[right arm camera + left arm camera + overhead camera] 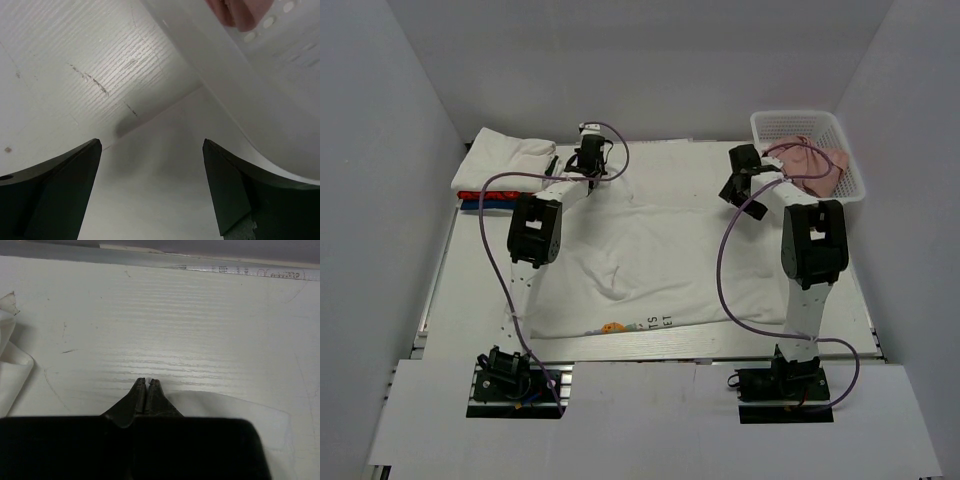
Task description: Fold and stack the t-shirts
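Observation:
The robot's left gripper will next move up and back to release the spread t-shirt's edge over cloth [576, 308] beside the orange print, which lies back from the gripper's fingers.
A large white t-shirt [650, 255] lies spread over the middle of the table, its multicoloured print and dark lettering [632, 325] near the front edge. My left gripper [588, 172] is low at the shirt's far left corner. In the left wrist view its jaws [148, 381] are shut, with a sliver of white cloth pinched between the tips. The shirt's edge [225, 407] trails off to the right. My right gripper [735, 187] hangs over the far right corner, open, with the white cloth [160, 195] below its wide-apart fingers [75, 175].
At the back left a folded white shirt [505, 158] tops red and blue folded ones [480, 198]. Its edge [10, 370] lies left of my left gripper. A white basket [810, 128] at the back right holds pink cloth [812, 165]. Its wall [260, 90] is close to my right fingers.

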